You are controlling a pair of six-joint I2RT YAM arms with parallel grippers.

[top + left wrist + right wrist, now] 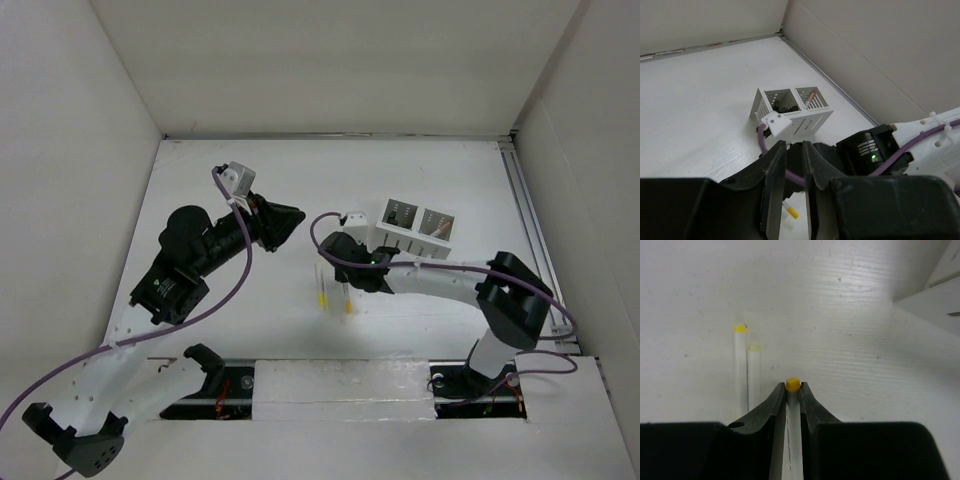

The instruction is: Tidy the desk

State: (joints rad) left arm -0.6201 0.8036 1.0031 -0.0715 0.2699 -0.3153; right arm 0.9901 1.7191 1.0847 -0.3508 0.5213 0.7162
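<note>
The right gripper lifts the pen outward next and lowers it into the holder box's section with the brownish stick [436,224], which has open room.
The desk [250,160] is a white tabletop walled by white panels. My right gripper [349,283] is low over its middle, shut on a white pen with a yellow cap [792,384]; the cap sticks out past the fingertips, and my right gripper [792,388] shows this in the right wrist view. The pen also shows in the top view [347,302]. Two more white pens [740,370] [754,382] lie side by side just left of it. My left gripper [298,218] hovers left of the holder box; its jaws [794,145] stand nearly together and hold nothing.
A small white slotted two-compartment holder box [420,228] stands right of centre, behind the right gripper. In the left wrist view [790,107] it holds a dark object in one slot and a brownish stick [810,97] in the other. A thin metal rail [530,210] runs along the right edge.
</note>
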